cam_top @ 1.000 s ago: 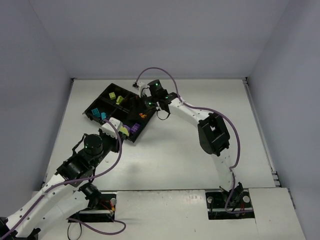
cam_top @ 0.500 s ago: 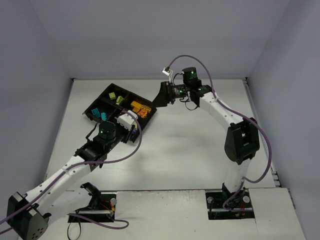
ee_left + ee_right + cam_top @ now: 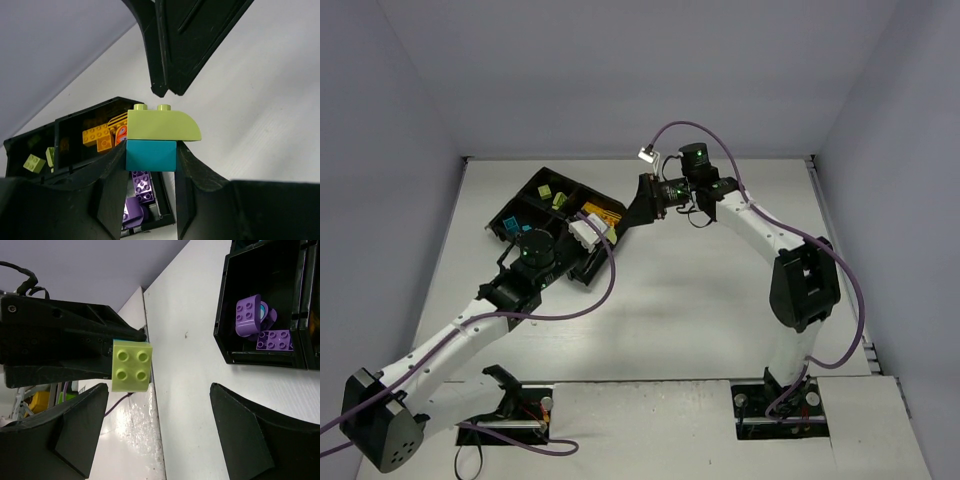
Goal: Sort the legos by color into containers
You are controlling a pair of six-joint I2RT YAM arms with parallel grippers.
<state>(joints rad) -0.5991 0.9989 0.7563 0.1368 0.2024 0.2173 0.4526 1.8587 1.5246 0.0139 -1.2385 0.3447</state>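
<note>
My left gripper moves to the left in the top view next, then down over the tray's teal section (image 3: 512, 224), to release the teal brick among its color.
My left gripper (image 3: 151, 150) is shut on a teal brick (image 3: 150, 156) with a lime green brick (image 3: 162, 125) stacked on top of it. It holds them above the near right edge of the black tray (image 3: 535, 178). My right gripper (image 3: 638, 205) is open and empty, just right of the tray, facing the left gripper. Its fingers (image 3: 170, 50) hang just above the lime brick, apart from it. In the right wrist view the lime brick (image 3: 131, 365) shows its studs ahead of the open right gripper (image 3: 157, 386), nearer the left finger.
The tray holds orange bricks (image 3: 97, 137), lime bricks (image 3: 34, 162), purple bricks (image 3: 252, 315) and teal bricks (image 3: 510, 225) in separate compartments. The purple compartment lies right under the left gripper. White table lies to the right of the tray, grey walls behind.
My left gripper has reached up and right over the tray with the stacked bricks. My right gripper left the tray, swung right, then turned back toward the left gripper.
</note>
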